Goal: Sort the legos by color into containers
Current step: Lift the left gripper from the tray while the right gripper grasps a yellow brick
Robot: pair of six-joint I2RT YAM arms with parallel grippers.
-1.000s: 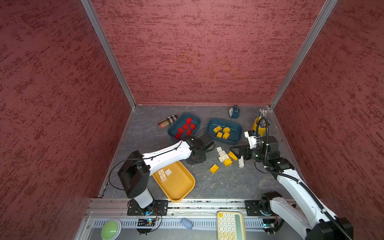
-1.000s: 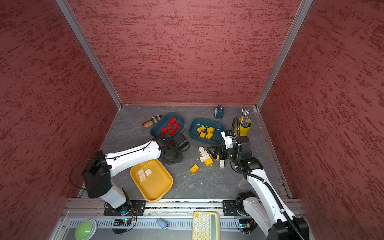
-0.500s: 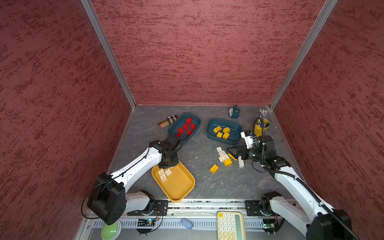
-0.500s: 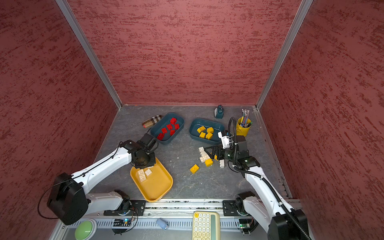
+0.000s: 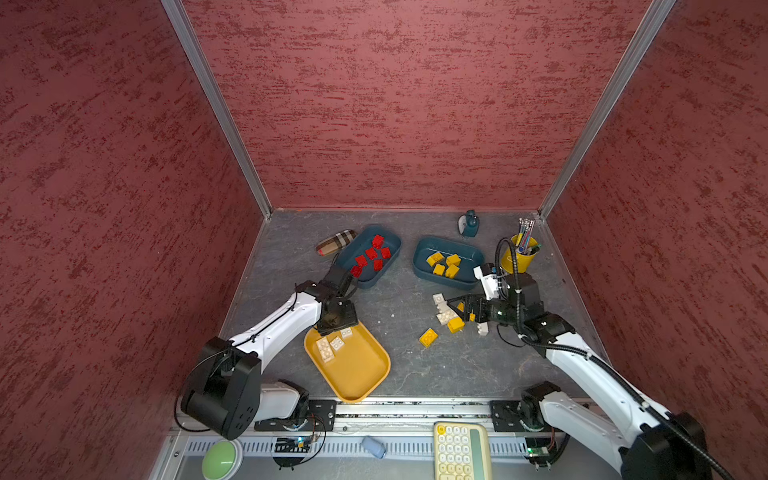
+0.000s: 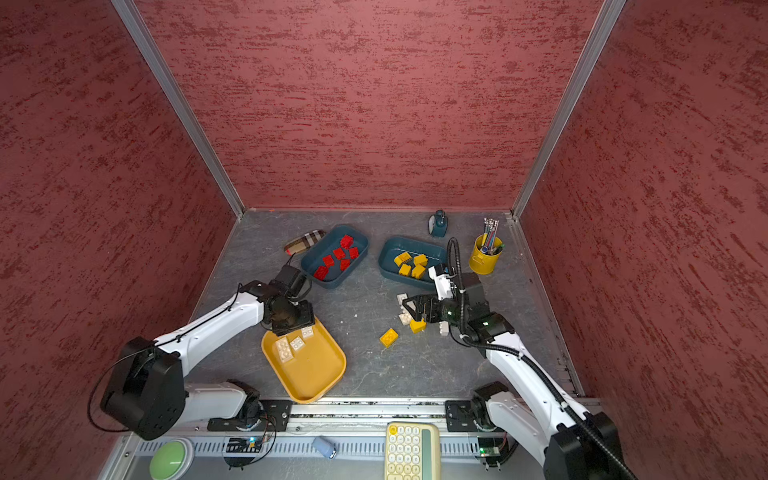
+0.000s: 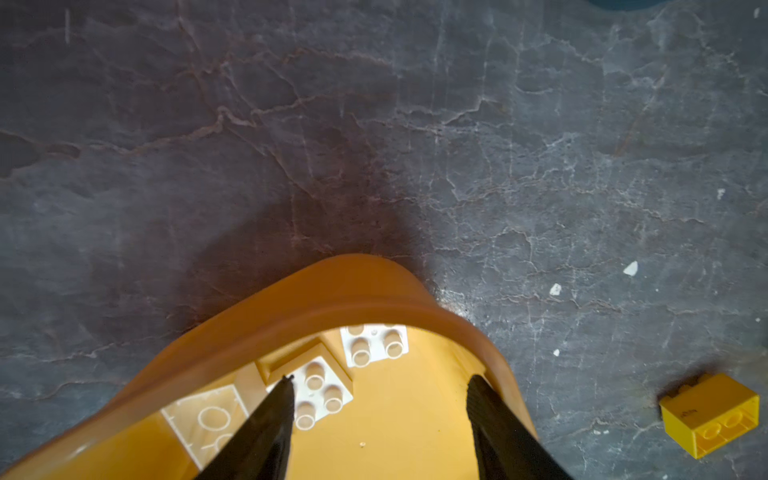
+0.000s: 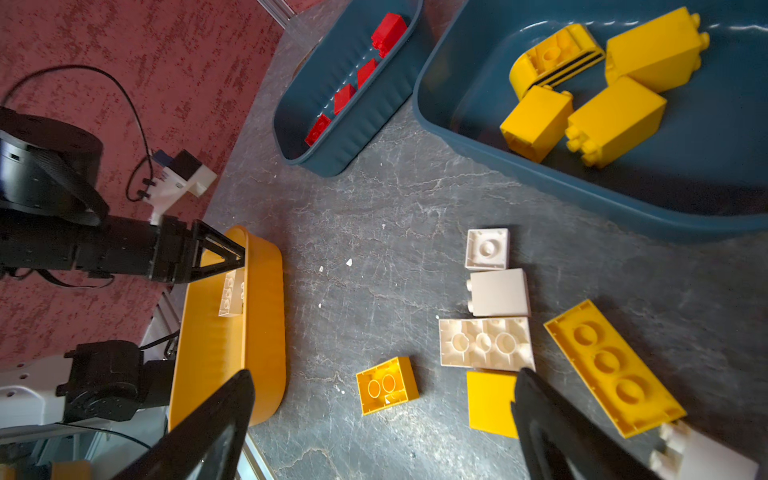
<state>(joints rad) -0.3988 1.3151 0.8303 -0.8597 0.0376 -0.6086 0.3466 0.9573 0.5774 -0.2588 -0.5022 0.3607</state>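
The robot's right gripper is going to swing toward the mustard container [image 5: 358,371] next, tip down and lower over the lone yellow lego, because the bare tabletop around that lego leaves room for both fingers.
Three white legos [image 5: 325,349] lie at the far end of the mustard container [image 5: 358,371]. My left gripper [image 5: 336,328] [image 7: 380,386] hangs open just above them, nothing between its fingers, with one white lego [image 7: 322,390] beside a fingertip. Red legos [image 5: 371,253] fill one teal container [image 5: 374,283]; yellow legos [image 5: 444,264] sit in the other teal container [image 5: 471,255]. My right gripper [image 5: 457,308] [image 8: 384,376] is wide open over the loose pile: a small yellow lego [image 8: 387,390], a long yellow one [image 8: 611,368] and white ones [image 8: 486,344].
A plaid pouch [image 5: 336,242] lies left of the teal container with the red legos. A yellow cup with pens [image 5: 519,255] stands at the back right, a small teal object [image 5: 469,224] by the back wall. A calculator [image 5: 460,451] and a green button [image 5: 222,459] sit beyond the front rail.
My left arm swung from the table's middle to the mustard container, and its gripper opened there, leaving a third white lego. My right gripper edged left over the pile.
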